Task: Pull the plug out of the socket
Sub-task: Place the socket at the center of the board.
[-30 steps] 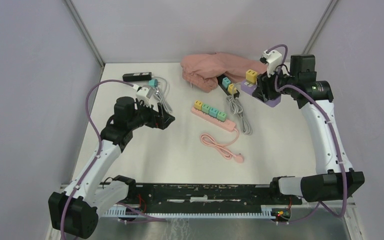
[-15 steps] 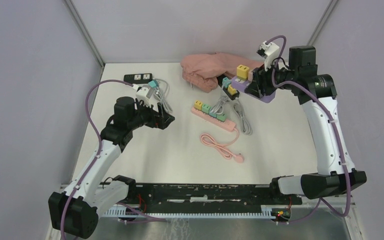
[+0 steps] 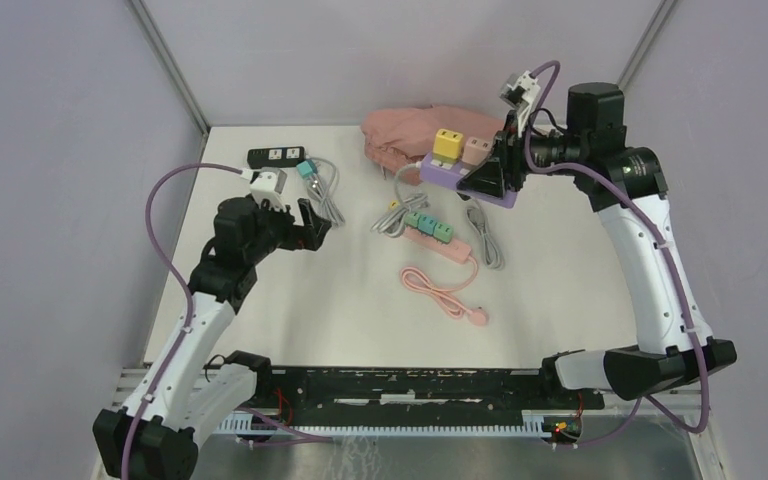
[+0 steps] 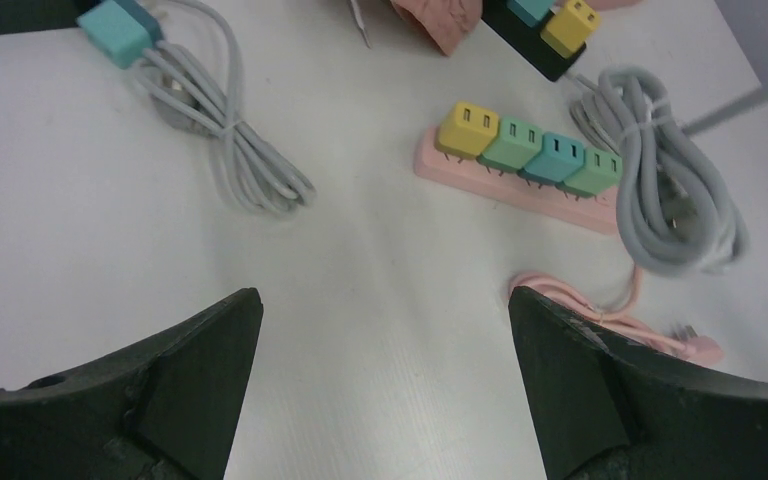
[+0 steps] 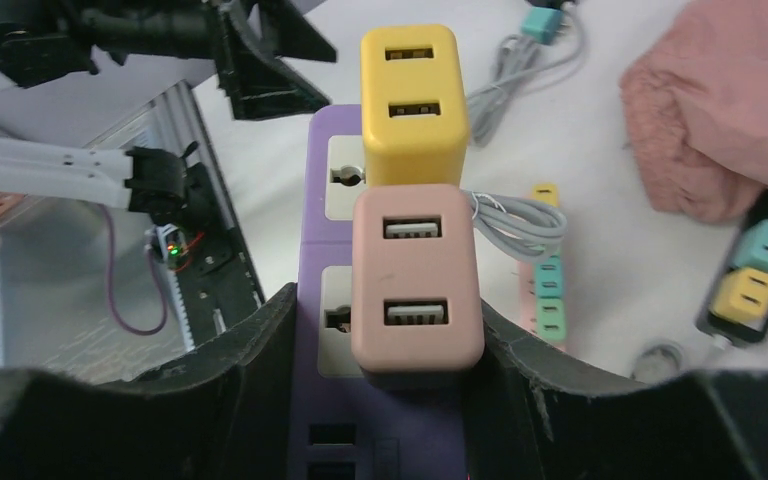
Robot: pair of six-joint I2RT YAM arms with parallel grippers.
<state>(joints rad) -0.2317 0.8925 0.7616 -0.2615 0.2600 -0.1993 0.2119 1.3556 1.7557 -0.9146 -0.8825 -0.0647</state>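
Observation:
The socket strip goes back and down in my right gripper next, for release on the bare near tabletop. That free space lies below the gripper, toward my base.
A purple socket strip [image 3: 460,182] [image 5: 318,240] hangs in the air over the back of the table, and my right gripper [image 3: 490,178] [image 5: 385,300] is shut on its sides. Two plugs sit in it side by side: a yellow plug [image 3: 447,145] [image 5: 410,100] and a pink plug [image 3: 476,150] [image 5: 415,280]. Its grey cable [image 3: 390,215] hangs in a bundle above the table. My left gripper [image 3: 312,226] [image 4: 382,295] is open above bare table at the left, holding nothing and well apart from the strip.
On the table lie a pink strip [image 3: 430,230] [image 4: 520,165] carrying several plugs, its coiled pink cord [image 3: 445,290], a grey cable bundle [image 3: 485,235], a teal plug with cable [image 3: 310,172], a black strip [image 3: 275,155] and a pink cloth [image 3: 405,135].
My right arm has lifted the purple strip and carried it leftward, its grey cable swinging along in the air. My left arm has drawn back a little to the left.

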